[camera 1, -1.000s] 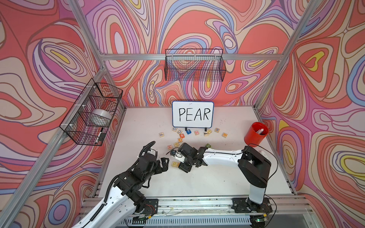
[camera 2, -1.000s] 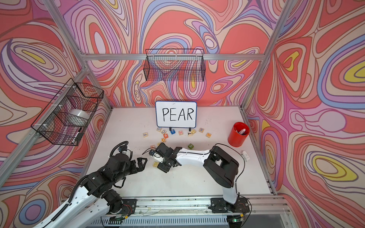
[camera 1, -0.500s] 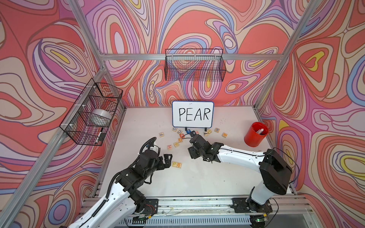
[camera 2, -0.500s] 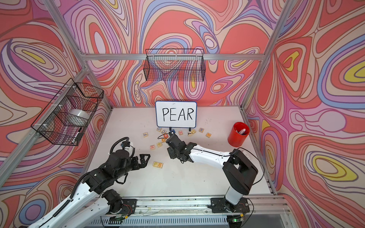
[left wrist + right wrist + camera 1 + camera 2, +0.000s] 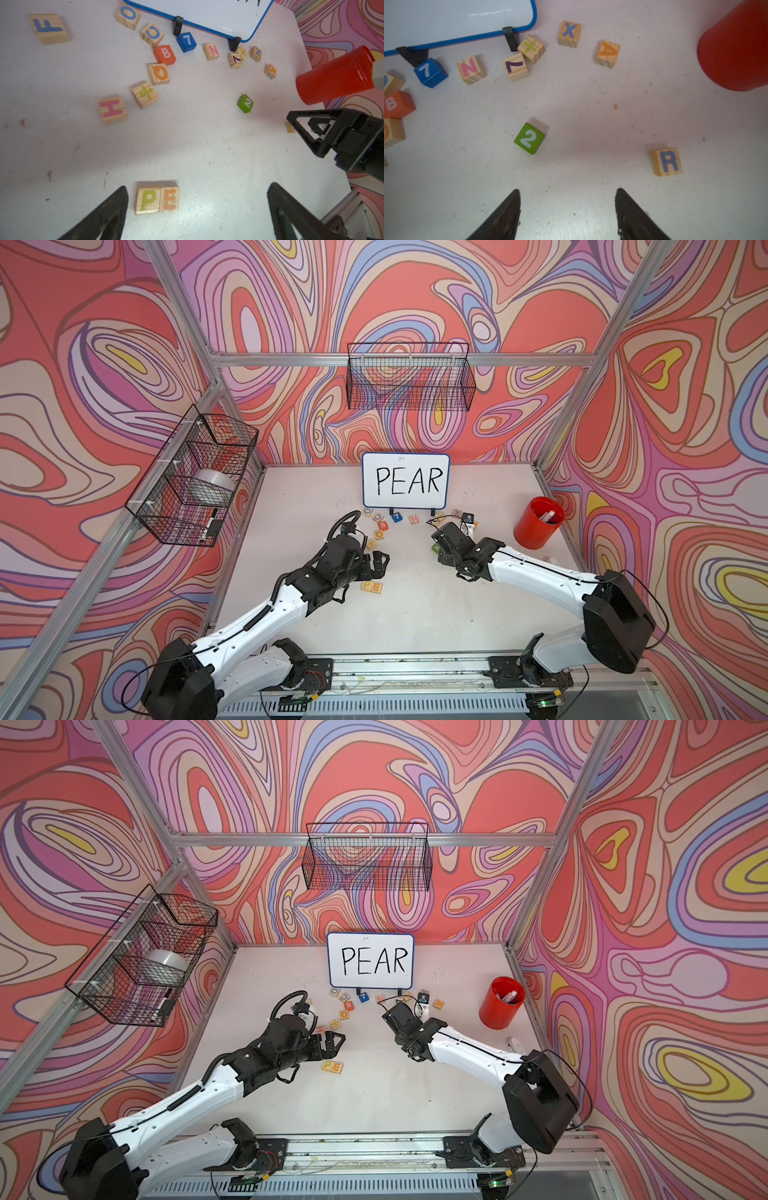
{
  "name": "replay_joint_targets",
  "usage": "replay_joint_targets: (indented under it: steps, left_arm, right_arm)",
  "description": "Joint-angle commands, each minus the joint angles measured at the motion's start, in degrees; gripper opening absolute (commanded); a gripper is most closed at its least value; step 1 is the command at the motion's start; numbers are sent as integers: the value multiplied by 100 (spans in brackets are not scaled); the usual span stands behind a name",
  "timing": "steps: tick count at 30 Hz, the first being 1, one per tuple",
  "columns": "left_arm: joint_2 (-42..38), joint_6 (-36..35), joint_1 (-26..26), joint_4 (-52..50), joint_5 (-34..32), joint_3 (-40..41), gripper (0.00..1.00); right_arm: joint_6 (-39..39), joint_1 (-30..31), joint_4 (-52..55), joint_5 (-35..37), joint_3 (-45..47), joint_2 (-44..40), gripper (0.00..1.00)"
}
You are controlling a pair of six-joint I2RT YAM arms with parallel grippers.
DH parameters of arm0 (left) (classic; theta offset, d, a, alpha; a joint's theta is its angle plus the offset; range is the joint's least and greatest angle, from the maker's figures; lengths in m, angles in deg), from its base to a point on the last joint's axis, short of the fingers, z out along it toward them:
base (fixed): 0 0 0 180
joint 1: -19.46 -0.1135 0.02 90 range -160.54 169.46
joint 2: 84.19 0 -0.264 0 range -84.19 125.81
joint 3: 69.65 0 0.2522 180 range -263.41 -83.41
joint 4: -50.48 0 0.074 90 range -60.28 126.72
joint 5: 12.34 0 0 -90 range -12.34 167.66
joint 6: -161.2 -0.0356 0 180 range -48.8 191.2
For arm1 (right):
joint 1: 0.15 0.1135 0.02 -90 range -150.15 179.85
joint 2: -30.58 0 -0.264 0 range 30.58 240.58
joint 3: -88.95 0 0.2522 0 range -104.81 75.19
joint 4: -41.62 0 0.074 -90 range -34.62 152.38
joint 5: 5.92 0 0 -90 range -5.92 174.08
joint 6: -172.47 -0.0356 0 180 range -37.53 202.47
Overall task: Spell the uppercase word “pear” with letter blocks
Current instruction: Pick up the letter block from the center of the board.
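Note:
My right gripper will next reach outward and go down with fingers astride the orange A block, which is outward and below, next after P and E.
The yellow P and orange E letter blocks lie side by side, touching, mid-table. My left gripper hovers open just behind this pair, holding nothing. The orange A block lies near the red cup. The blue R block lies alone closer to my right gripper, which is open and empty over bare table. In a top view the right gripper is beside the green "2" cube.
A white board reading PEAR stands at the back, with several other blocks scattered before it, among them a blue "7" cube. A red cup stands at the right. Wire baskets hang on the walls.
My right gripper has left the P and E pair and swung right and back toward the cup side, its jaws widening. The left arm has shifted slightly.

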Motion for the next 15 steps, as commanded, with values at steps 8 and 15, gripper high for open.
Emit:
replay_joint_targets:
  steps: [8,15]
  left_arm:
    - [1431,-504,529,718,205,-1066,100]
    - [1785,-581,648,730,17,-1300,100]
  right_arm:
    - [-330,-1058,-155,183,368,-219,76]
    - [92,-1958,-880,-456,-163,857,76]
